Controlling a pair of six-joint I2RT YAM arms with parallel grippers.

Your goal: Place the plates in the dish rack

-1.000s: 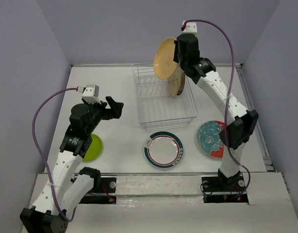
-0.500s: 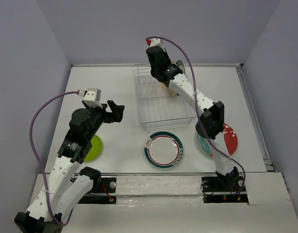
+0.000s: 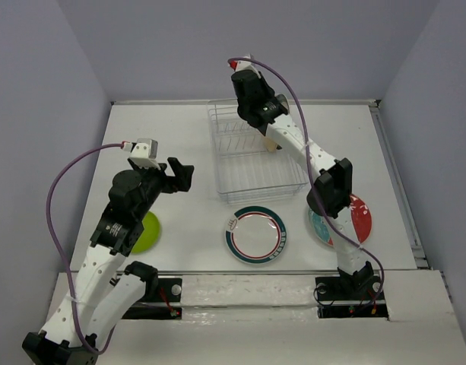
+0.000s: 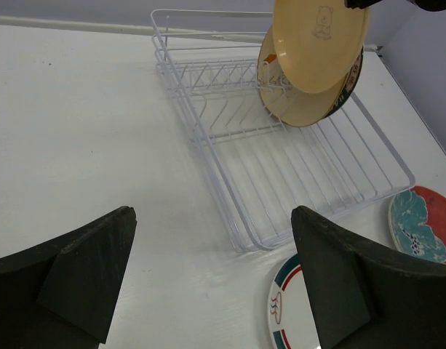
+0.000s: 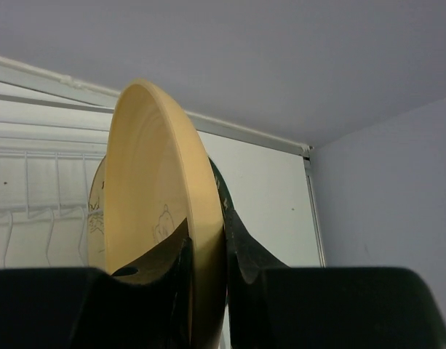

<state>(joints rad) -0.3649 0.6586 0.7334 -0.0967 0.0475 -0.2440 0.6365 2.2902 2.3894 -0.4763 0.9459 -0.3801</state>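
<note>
My right gripper will next lower the orange-tan plate (image 5: 150, 196) down into the dish rack's wires (image 5: 83, 236) beside the standing cream plate and let go of the plate's rim, because the plate still hangs above the wires.
My right gripper (image 5: 206, 273) is shut on the rim of an orange-tan plate (image 5: 150, 196) with a small bear drawing and holds it upright over the far end of the dish rack (image 4: 281, 160). The left wrist view shows that plate (image 4: 317, 40) just above and in front of a cream plate (image 4: 299, 105) standing in the tines, with a dark-rimmed plate (image 4: 353, 76) behind it. My left gripper (image 4: 215, 283) hangs open and empty left of the rack. On the table lie a white plate with a teal-red rim (image 3: 255, 234), a teal-and-red floral plate (image 3: 354, 220) and a lime green plate (image 3: 147, 232).
The right arm (image 3: 309, 156) stretches diagonally over the rack's right side and covers part of the floral plate. The left arm (image 3: 122, 213) covers part of the green plate. Grey walls close in the table (image 3: 179, 137) on three sides.
The right arm has turned and brought the orange-tan plate down from high above the rack's far right corner to just over the tines. The left arm shifted slightly.
</note>
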